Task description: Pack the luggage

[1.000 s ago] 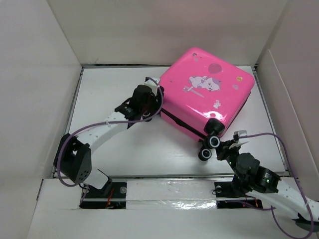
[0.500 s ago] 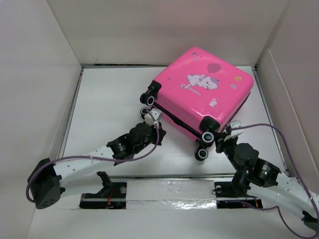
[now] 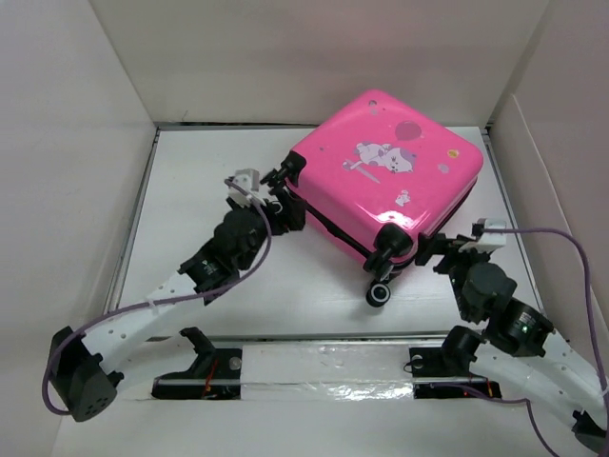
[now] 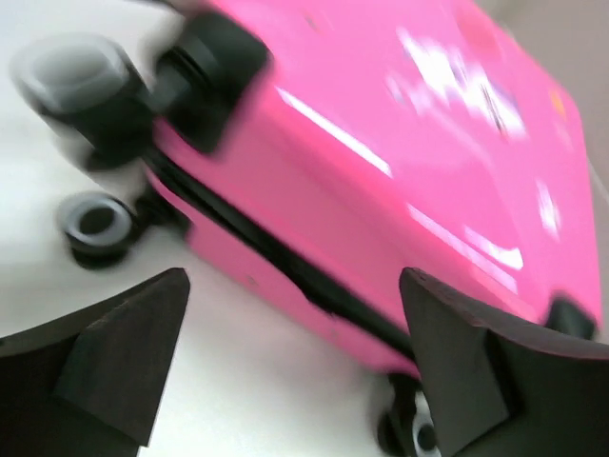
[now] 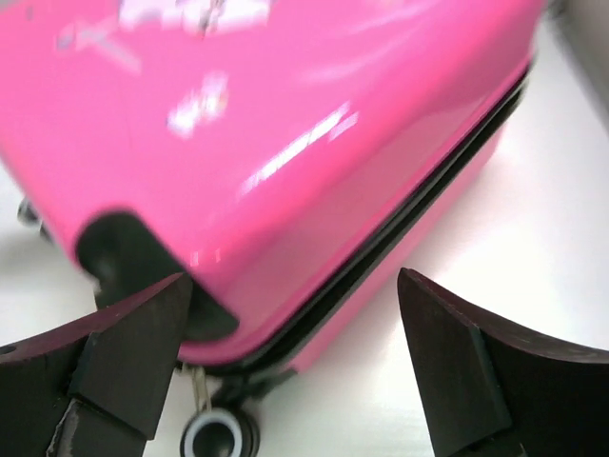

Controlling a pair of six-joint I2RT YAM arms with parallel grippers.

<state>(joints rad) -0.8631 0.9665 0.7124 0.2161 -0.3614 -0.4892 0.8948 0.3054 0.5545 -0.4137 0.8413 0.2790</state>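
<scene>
The upper black wheel caster [image 3: 283, 172] [image 4: 171, 88] sticks clear of the suitcase's corner, so my left gripper will next move outward to it from bare table and close around it.
The luggage [image 3: 390, 176] is a bright pink hard-shell suitcase with a cartoon print, lying flat at the back right of the white table with its lid down and its black wheels [image 3: 379, 293] towards me. The black zipper seam [image 5: 400, 238] runs along its side. My left gripper [image 3: 262, 197] is open beside the suitcase's left wheel corner [image 4: 205, 71], its fingers [image 4: 124, 352] apart over bare table. Just off the front right corner my right gripper [image 3: 453, 249] is open too. The suitcase's edge and a wheel [image 5: 214, 433] show between its fingers [image 5: 457, 362], and neither gripper holds anything.
White walls [image 3: 67, 190] box in the table on the left, back and right; the right wall [image 3: 552, 200] stands close to the suitcase and my right arm. A taped strip [image 3: 324, 367] runs along the near edge between the arm bases. Purple cables [image 3: 561, 248] loop off both arms.
My left gripper swung back up from the table's middle to the suitcase's left wheel corner and opened. The right gripper shifted right and opened. The suitcase's wheel end slid slightly left.
</scene>
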